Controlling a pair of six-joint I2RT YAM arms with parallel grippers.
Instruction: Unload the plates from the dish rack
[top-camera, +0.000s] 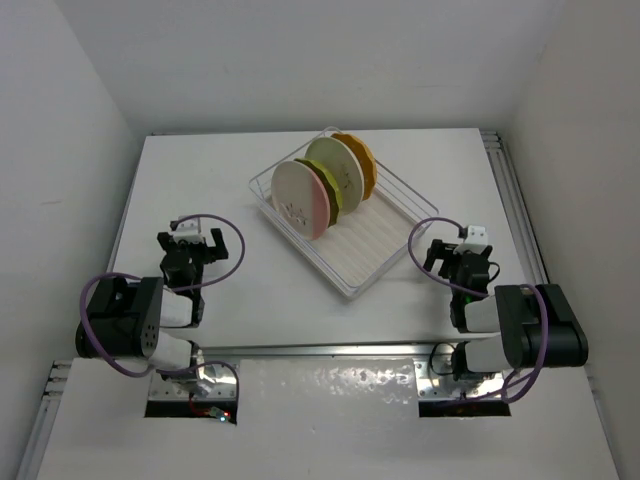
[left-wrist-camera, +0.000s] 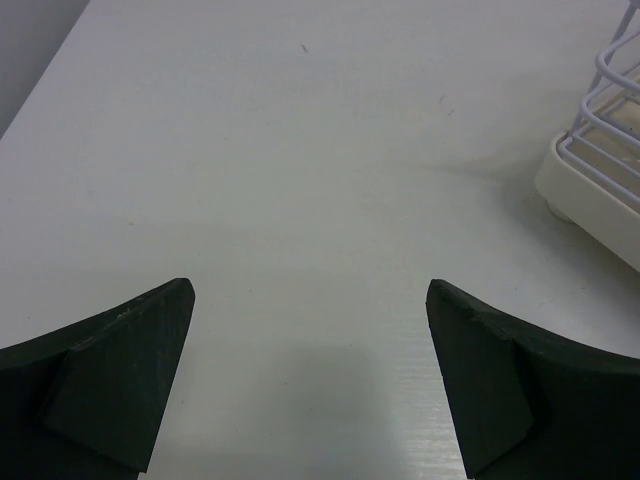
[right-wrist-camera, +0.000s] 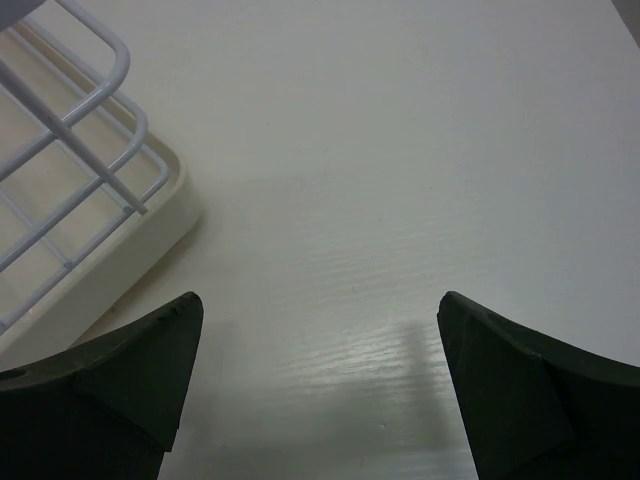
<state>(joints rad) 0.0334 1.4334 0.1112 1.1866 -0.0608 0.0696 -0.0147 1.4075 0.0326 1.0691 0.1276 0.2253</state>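
Observation:
The right gripper rises and reaches outward and to the left in the top view next, onto the orange-yellow plate's uncovered rim (top-camera: 372, 172), which lies that way.
The white wire dish rack (top-camera: 372, 258) lies at an angle in the middle of the table. Several plates stand upright in its far end. Nearest is the cream-and-pink plate (top-camera: 298, 200), then an olive-green scalloped one (top-camera: 331, 197), a pale green-and-cream one (top-camera: 335, 166) and an orange-yellow one (top-camera: 364, 158) at the back. My left gripper (top-camera: 190, 238) is left of the rack, open and empty over bare table (left-wrist-camera: 308, 290). To the right of the rack my right gripper (top-camera: 463, 246) is also open and holds nothing (right-wrist-camera: 320, 300).
A corner of the rack (left-wrist-camera: 598, 170) shows at the right edge of the left wrist view. Its near corner (right-wrist-camera: 95, 225) fills the upper left of the right wrist view. White walls close the table in at the back and sides.

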